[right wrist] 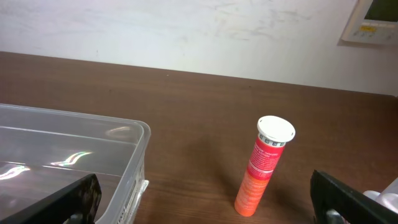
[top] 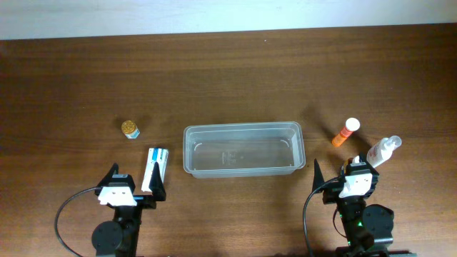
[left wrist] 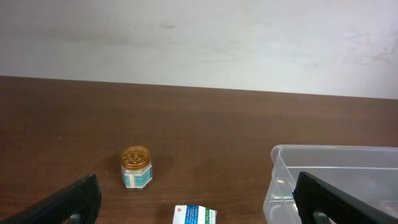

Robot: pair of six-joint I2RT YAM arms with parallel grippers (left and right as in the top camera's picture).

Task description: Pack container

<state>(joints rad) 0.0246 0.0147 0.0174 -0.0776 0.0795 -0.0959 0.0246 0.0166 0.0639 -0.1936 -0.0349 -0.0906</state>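
My right gripper rises outward next, tilts down over the orange tube's white cap and lowers to close there, since the tube stands upright.
The clear plastic container sits empty at the table's middle; its corner shows in the left wrist view and in the right wrist view. A white and blue box lies left of it, just ahead of my open left gripper, and shows in the left wrist view. A small gold-lidded jar stands farther left. An orange tube stands right of the container. A white spray bottle stands by my open right gripper.
The dark wooden table ends at a pale wall at the back. A white wall panel shows at the upper right of the right wrist view.
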